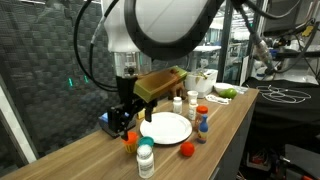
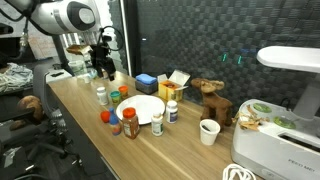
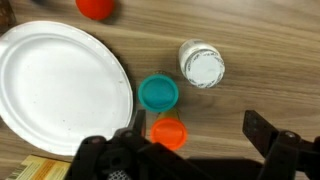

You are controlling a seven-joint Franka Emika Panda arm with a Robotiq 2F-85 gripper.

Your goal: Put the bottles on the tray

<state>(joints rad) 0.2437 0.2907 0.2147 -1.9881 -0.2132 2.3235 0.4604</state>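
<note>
Next I should shift my gripper to the left in the wrist view and lower around the orange cap [image 1: 130,140] [image 3: 168,133], which sits below it, nearer that side's finger.
The tray [image 3: 55,90] is a round white plate, at the left in the wrist view and mid-table in both exterior views [image 1: 165,127] [image 2: 143,109]. Just right of it, from above, stand a teal-capped bottle [image 3: 158,93], an orange-capped bottle [image 3: 168,132] and a white bottle. My gripper [image 3: 197,128] hangs open above them; the orange cap lies between the jaws, close to the left finger [image 3: 136,122]. In an exterior view my gripper [image 2: 103,70] is above the orange-capped bottle. More bottles [image 2: 130,123] [image 2: 157,123] [image 2: 171,111] stand around the tray.
A small red ball [image 3: 95,7] lies by the tray's rim. A blue box [image 2: 146,83], a yellow box [image 2: 170,90], a plush toy [image 2: 212,100], a paper cup [image 2: 208,131] and a white appliance [image 2: 285,140] sit further along the table.
</note>
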